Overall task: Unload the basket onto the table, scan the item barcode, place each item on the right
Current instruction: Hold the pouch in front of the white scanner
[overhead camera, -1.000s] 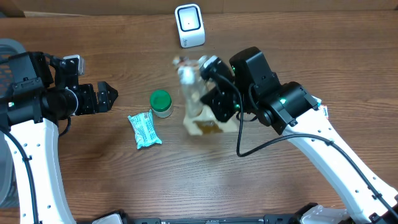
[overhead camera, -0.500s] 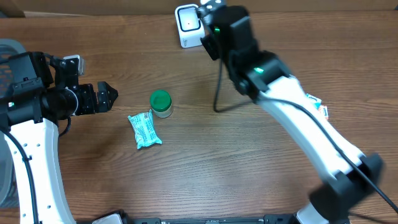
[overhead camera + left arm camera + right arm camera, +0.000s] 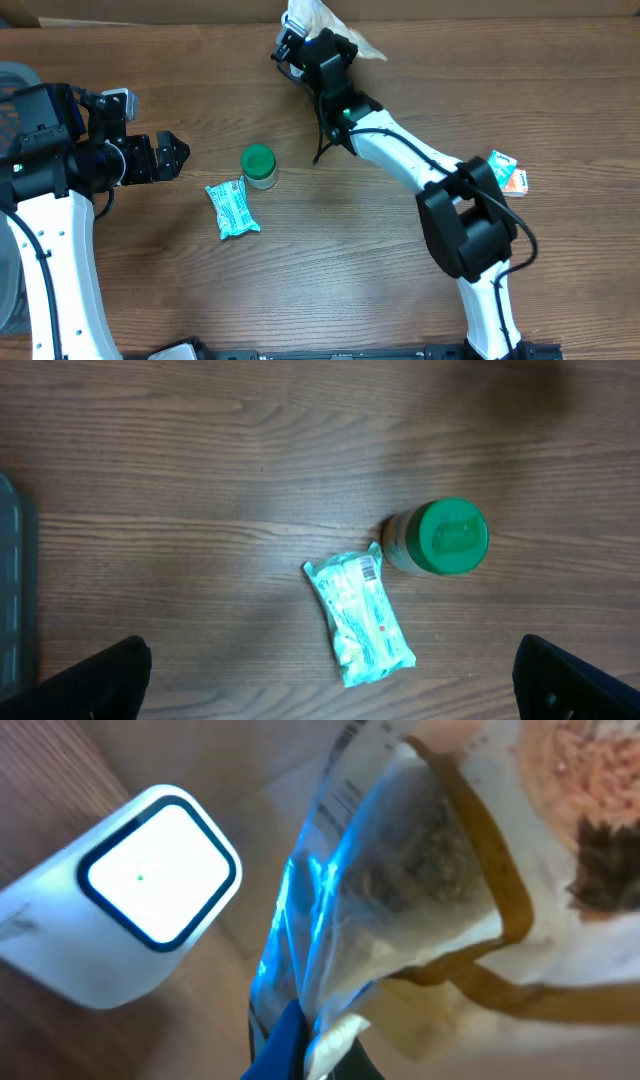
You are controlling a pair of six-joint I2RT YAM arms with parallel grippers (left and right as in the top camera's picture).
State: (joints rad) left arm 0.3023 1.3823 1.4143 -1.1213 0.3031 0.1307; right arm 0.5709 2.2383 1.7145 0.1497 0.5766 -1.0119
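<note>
My right gripper swings back and down, toward its right in the overhead view, next, and releases the bag on bare tabletop by the small packet.
My right gripper is shut on the bottom edge of a clear bag with tan contents and some print near its top. The bag hangs just right of the white scanner, whose dark-rimmed window faces the camera. Overhead, the right arm reaches to the far table edge, and its gripper and the bag cover the scanner. My left gripper stands open at the left above the table. In the left wrist view its gripper holds nothing.
A green-lidded jar stands mid-table, with a teal packet lying flat beside it; both show in the left wrist view, jar and packet. Another small packet lies at the right. A grey bin sits at the left edge.
The right arm has swung from mid-table to the far edge, carrying the bag up beside the scanner. The left arm has not moved.
</note>
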